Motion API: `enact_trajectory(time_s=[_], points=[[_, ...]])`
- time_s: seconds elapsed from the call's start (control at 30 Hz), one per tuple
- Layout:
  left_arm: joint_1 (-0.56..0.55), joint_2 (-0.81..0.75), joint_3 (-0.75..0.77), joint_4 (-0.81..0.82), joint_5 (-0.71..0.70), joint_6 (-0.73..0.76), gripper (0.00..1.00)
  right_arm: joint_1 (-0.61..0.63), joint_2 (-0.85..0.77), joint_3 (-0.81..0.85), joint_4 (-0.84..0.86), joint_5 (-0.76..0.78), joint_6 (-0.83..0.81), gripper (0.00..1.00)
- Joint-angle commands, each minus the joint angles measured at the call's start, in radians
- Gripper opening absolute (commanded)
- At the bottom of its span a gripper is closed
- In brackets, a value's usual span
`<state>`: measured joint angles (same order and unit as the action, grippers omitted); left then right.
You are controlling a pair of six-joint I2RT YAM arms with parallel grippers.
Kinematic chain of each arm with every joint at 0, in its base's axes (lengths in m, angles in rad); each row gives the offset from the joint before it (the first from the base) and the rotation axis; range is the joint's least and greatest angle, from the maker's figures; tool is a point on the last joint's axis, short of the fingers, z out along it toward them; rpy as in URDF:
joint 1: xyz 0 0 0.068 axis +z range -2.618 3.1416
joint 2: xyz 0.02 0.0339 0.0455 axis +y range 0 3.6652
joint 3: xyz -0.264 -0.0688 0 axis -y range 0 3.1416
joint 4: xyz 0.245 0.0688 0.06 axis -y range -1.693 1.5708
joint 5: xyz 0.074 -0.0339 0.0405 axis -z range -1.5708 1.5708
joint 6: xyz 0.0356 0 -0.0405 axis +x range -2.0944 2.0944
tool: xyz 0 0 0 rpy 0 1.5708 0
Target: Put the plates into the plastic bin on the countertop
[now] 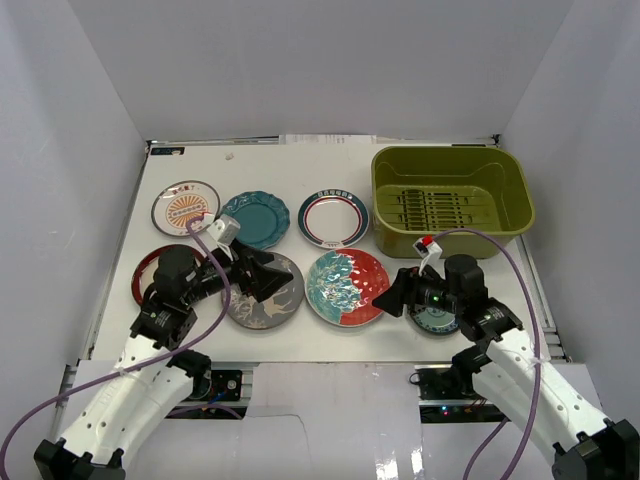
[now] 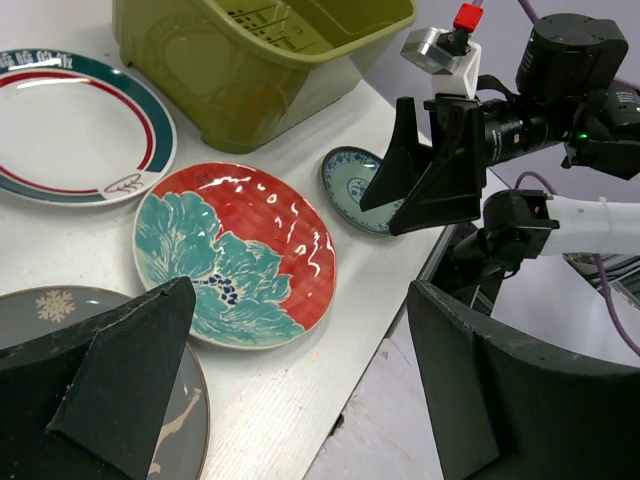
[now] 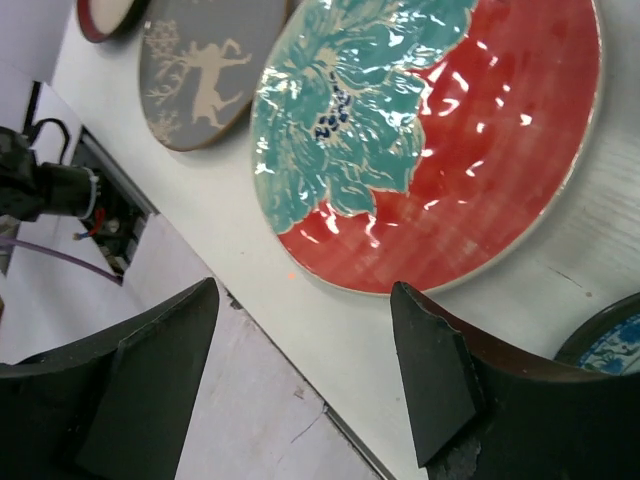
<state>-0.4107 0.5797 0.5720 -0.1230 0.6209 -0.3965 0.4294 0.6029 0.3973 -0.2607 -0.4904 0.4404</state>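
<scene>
Next, my right gripper goes down, tilting flatter, to where bare countertop leaves finger room, since the red-and-teal plate's rim by the small plate (image 1: 386, 287) (image 3: 503, 252) lies below it.
Seven plates lie on the white countertop (image 1: 300, 345): orange sunburst (image 1: 185, 207), teal scalloped (image 1: 255, 219), white green-rimmed (image 1: 333, 218), red-and-white (image 1: 148, 275), grey deer (image 1: 262, 300), red-and-teal (image 1: 346, 286) and small teal-white (image 1: 437, 320). The olive-green bin (image 1: 450, 200) stands empty at the back right. My left gripper (image 1: 270, 278) is open and empty above the grey deer plate (image 2: 45, 303). My right gripper (image 1: 392, 295) is open and empty, low over the countertop between the red-and-teal plate (image 3: 430, 130) and the small teal-white plate (image 3: 612, 335), which the arm partly hides.
White walls enclose the countertop on three sides. The countertop's near edge (image 3: 300, 390) runs a little in front of the right gripper. In the left wrist view the right gripper (image 2: 420, 170) hangs beside the small plate (image 2: 350, 185), near the bin's wall (image 2: 230, 90).
</scene>
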Motion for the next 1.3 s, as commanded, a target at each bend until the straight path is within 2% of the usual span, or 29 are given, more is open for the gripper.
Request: enact_trajectory(time_s=[0.0,0.27,0.47,0.6,0.73,0.93,1.1,1.27], points=[[0.0,0.012,0.042,-0.046,-0.042,0.019,0.98,0.054,0.023,-0.032,0.087,0.144,0.029,0.76],[0.0,0.009,0.049,-0.109,-0.141,-0.008,0.98,0.062,0.005,-0.107,0.147,0.252,0.115,0.73],[0.0,-0.021,0.065,-0.24,-0.234,-0.028,0.98,0.062,0.02,-0.163,0.207,0.262,0.165,0.68],[-0.002,-0.029,0.068,-0.351,-0.353,-0.083,0.98,0.062,0.044,-0.178,0.221,0.297,0.184,0.67],[0.0,0.022,0.103,-0.429,-0.371,-0.134,0.98,0.062,0.096,-0.192,0.279,0.283,0.205,0.67],[0.0,0.071,0.098,-0.458,-0.429,-0.151,0.98,0.062,0.109,-0.222,0.307,0.36,0.253,0.64],[0.0,0.104,0.108,-0.429,-0.434,-0.12,0.98,0.063,0.173,-0.288,0.464,0.332,0.343,0.57],[0.0,0.108,0.066,-0.371,-0.383,-0.094,0.98,0.063,0.262,-0.321,0.583,0.319,0.397,0.54]])
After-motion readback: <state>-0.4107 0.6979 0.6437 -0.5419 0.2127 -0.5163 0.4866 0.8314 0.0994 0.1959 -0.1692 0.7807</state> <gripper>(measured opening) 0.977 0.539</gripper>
